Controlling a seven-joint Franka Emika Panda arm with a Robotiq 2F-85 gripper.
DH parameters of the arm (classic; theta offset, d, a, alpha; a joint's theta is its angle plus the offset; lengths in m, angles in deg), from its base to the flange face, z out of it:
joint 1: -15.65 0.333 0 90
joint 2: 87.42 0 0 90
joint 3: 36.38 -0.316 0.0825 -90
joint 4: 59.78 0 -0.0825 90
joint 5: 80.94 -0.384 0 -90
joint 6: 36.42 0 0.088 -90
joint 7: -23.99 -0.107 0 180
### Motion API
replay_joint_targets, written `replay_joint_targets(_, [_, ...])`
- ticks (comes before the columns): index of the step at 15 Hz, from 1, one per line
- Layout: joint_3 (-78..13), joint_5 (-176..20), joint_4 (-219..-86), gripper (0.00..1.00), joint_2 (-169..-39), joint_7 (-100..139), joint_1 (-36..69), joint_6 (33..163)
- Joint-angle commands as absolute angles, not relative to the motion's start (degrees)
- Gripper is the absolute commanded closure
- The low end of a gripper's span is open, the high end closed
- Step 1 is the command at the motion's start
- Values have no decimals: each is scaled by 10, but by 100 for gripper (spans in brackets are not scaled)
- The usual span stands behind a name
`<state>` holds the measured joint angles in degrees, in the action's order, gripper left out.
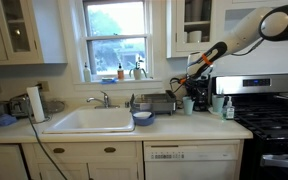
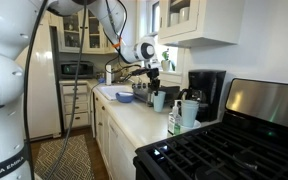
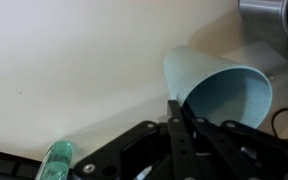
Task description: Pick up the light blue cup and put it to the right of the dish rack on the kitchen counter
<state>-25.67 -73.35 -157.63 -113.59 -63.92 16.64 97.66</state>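
Note:
My gripper will move mostly outward, toward the back of the counter beside the dish rack (image 1: 159,102), and slightly down to release the cup, as the cup is still short of the spot where it should stand.
The light blue cup (image 3: 219,85) fills the right of the wrist view, its opening facing the camera. My gripper (image 3: 179,112) is shut on its rim, the fingers pinching the cup wall. In both exterior views the gripper (image 1: 187,90) (image 2: 154,80) hangs over the cup (image 1: 188,104) (image 2: 159,100), which is upright at or just above the kitchen counter (image 1: 174,130) (image 2: 134,120). The cup is just right of the dark dish rack (image 1: 159,102) (image 2: 142,92). I cannot tell whether the cup touches the counter.
A second pale blue cup (image 1: 217,103) (image 2: 189,112) and a white-capped bottle (image 2: 174,120) (image 3: 56,160) stand near the stove (image 1: 274,115). A black coffee maker (image 2: 206,90) is behind them. A dark blue bowl (image 1: 142,118) sits by the white sink (image 1: 89,122).

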Motion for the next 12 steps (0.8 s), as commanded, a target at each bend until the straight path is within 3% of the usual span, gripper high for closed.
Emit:
replay_joint_targets(1, [-254,-743,-1522,99,-1177,-666,168,986])
replay_joint_targets(12, [-249,-743,-1396,99,-1264,-669,166,963])
